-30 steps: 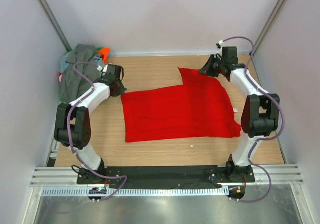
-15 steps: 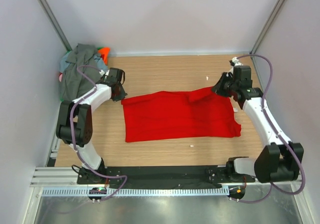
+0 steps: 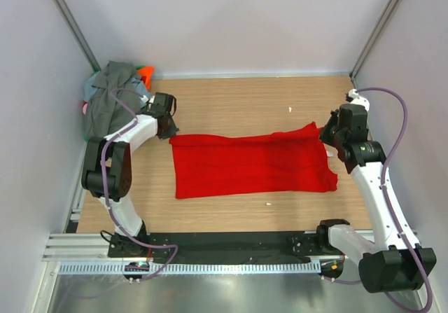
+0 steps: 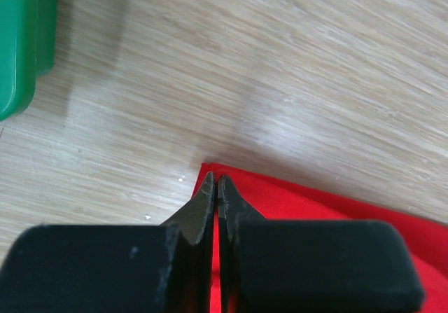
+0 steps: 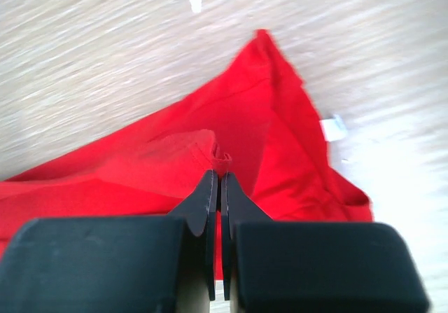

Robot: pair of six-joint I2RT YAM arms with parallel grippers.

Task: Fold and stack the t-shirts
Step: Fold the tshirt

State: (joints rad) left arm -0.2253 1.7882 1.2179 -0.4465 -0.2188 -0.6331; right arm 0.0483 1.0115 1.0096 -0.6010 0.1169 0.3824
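My right gripper will next move back and down onto the shirt's end [image 3: 323, 159] [image 5: 311, 183] beside the white label and let go of the pinched edge, which still hangs above the cloth.
The bright red t-shirt [image 3: 252, 164] lies as a wide flat band in the middle of the wooden table. My left gripper [image 3: 168, 132] is at its far left corner, jaws shut on the cloth edge; in the left wrist view [image 4: 218, 181] the red corner [image 4: 294, 201] sits under the tips. My right gripper [image 3: 324, 132] is shut on a pinch of the shirt's far right edge [image 5: 210, 141], held well above the table. The other t-shirts lie in a heap at the back left: dark grey [image 3: 108, 92], orange [image 3: 145, 71] and a bit of pink [image 3: 85, 107].
A white label [image 5: 334, 127] sticks out at the shirt's right side. Small white specks [image 3: 290, 109] lie on the wood. A green object [image 4: 17, 40] shows at the left edge of the left wrist view. Grey walls enclose the table on three sides.
My right gripper has pulled the red shirt's far right part toward the near side and to the right, folding it over. The shirt is now a narrower band. The left gripper has barely moved.
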